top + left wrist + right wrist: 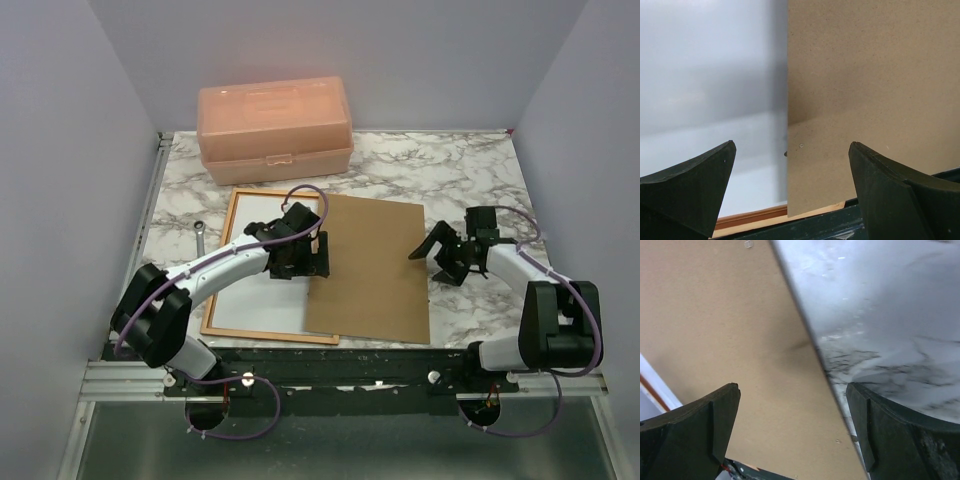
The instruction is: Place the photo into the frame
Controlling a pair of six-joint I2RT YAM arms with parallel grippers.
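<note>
The right gripper shifts toward the frame next, before it closes on the board's edge farthest from the frame, on the marble.
The frame (pixel 217 270) lies flat left of the table's middle, pale tan side up. The photo (pixel 250 300) lies inside it, plain white back up, its print hidden. A brown backing board (pixel 370 270) lies to the right and overlaps the frame's right side. My left gripper (pixel 303 262) hovers open over the board's left edge. In the left wrist view the photo (pixel 710 75), the board (pixel 870 75) and the frame's near rail (pixel 755 216) show between the empty fingers. My right gripper (pixel 437 262) stands open over the board's right edge (pixel 725 330), holding nothing.
A peach plastic box (pixel 275 128) stands at the back of the marble table (pixel 470 170). A small metal wrench (pixel 201 235) lies left of the frame. Walls close in on both sides, and a black rail runs along the near edge.
</note>
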